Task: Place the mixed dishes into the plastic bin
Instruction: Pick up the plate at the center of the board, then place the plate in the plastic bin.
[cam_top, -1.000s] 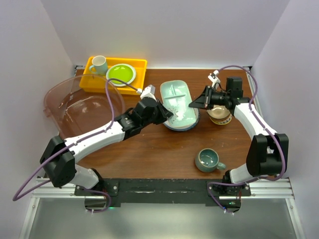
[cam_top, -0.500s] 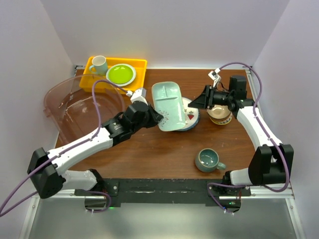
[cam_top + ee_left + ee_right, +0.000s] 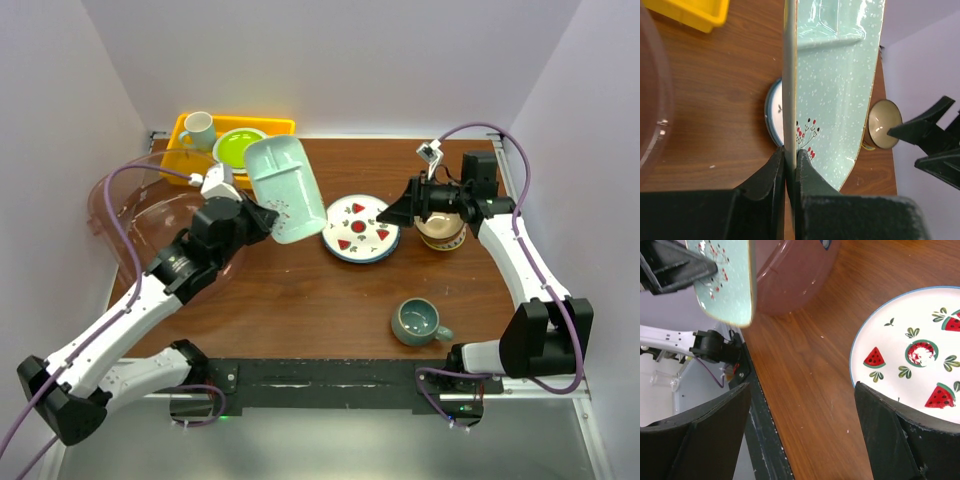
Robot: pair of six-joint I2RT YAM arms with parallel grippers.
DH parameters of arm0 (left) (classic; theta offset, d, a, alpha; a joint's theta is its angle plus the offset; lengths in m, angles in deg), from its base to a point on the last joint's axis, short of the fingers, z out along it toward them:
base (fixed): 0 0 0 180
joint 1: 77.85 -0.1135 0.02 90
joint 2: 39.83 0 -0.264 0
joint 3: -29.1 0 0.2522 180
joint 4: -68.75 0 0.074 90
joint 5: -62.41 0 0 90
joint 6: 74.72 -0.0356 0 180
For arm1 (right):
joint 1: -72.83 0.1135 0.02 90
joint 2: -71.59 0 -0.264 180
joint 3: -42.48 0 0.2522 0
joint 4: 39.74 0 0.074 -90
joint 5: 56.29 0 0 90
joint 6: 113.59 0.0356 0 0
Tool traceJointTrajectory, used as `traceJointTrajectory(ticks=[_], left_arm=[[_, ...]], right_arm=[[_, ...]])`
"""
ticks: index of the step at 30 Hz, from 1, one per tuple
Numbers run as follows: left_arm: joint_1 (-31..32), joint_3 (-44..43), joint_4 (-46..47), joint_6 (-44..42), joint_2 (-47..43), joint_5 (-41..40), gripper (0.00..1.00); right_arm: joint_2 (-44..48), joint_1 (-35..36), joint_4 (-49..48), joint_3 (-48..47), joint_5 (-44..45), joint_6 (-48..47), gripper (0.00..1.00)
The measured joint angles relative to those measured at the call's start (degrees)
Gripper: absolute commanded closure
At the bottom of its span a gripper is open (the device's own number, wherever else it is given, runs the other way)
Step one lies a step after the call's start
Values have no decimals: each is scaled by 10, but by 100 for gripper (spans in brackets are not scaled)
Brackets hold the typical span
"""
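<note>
The pinkish bin's empty bottom lies below, to the left in the top view, so I should next move my left gripper that way, lower the tray and release.
My left gripper (image 3: 262, 218) is shut on the edge of the pale green divided tray (image 3: 285, 188). The tray hangs tilted in the air at the right rim of the pinkish plastic bin (image 3: 110, 195). The left wrist view shows both jaws pinching the tray's rim (image 3: 791, 160) edge-on. On the table lies a watermelon-patterned plate (image 3: 360, 228) with a blue rim, uncovered. My right gripper (image 3: 398, 212) stands open and empty just right of the plate (image 3: 910, 345), to the left of the cream-tan bowl (image 3: 440, 232). A teal mug (image 3: 418, 320) sits near the front right.
A yellow tray (image 3: 185, 168) at the back left holds a white mug (image 3: 197, 130) and a lime-green plate (image 3: 235, 148), partly hidden by the lifted tray. The right wrist view shows the table's dark front edge (image 3: 760, 440).
The left arm lifted the green tray off the watermelon plate and carried it left and back, up to the bin's rim. The right gripper opened wide and stayed beside the plate.
</note>
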Motion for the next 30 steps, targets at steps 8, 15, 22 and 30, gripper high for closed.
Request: traceJointTrajectory(ticks=[8, 15, 22, 30], left_arm=[[-43, -2, -52, -58, -40, -38, 100], [-82, -12, -86, -104, -47, -46, 100], [-163, -14, -103, -132, -54, -30, 100], [-277, -14, -112, -154, -54, 15, 100]], right_arm=[[7, 0, 17, 0, 2, -32, 9], [8, 0, 18, 0, 4, -45, 8], [8, 0, 18, 7, 6, -50, 8], [11, 0, 19, 8, 7, -53, 7]])
